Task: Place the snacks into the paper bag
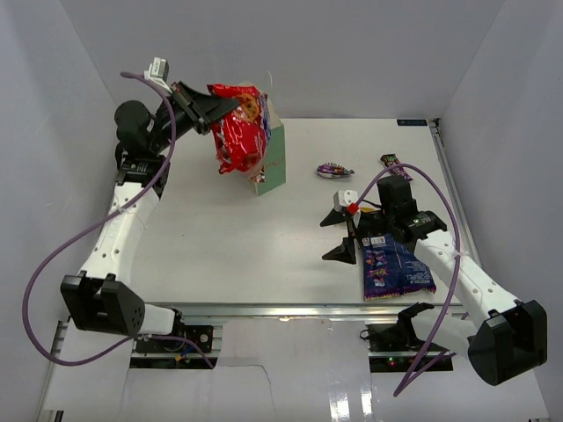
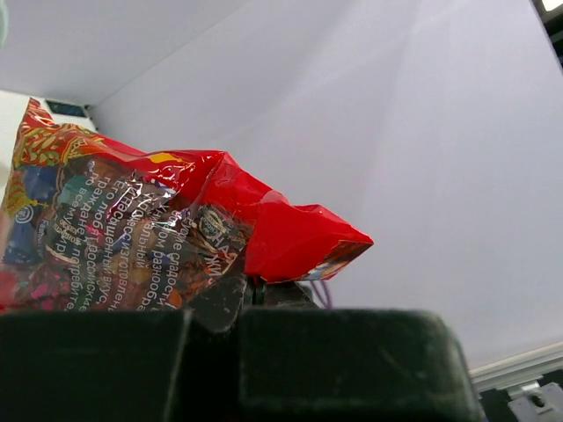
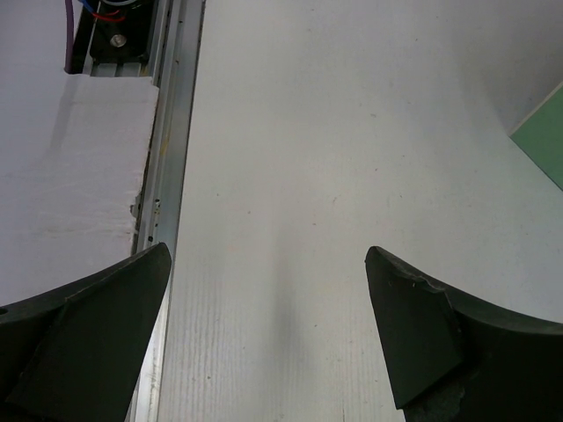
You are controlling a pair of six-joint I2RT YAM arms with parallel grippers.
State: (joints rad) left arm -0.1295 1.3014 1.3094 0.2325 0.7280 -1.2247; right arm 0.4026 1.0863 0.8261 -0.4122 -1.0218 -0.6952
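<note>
My left gripper moves outward next, then down toward the paper bag's open top (image 1: 270,109) to release, as the red bag's lower end hangs over the paper bag's near side.
The big red snack bag (image 1: 239,130) hangs in the air, pinched at its edge by my shut left gripper (image 1: 220,112). It hovers at the open top of the mint-green paper bag (image 1: 273,169), partly hiding the opening. In the left wrist view the red bag (image 2: 132,224) fills the left side, above the closed gripper (image 2: 246,294). My right gripper (image 1: 339,236) stands open and empty over bare table (image 3: 268,264). Just right of it a blue-purple bag (image 1: 393,268) lies flat, partly under the right arm. A small purple candy (image 1: 334,170) and a dark purple bar (image 1: 390,161) lie behind it.
White walls close in the table (image 1: 220,237) at the back and both sides. A metal rail (image 3: 171,132) runs along the near edge. A corner of the paper bag (image 3: 541,145) shows at the right edge of the right wrist view.
</note>
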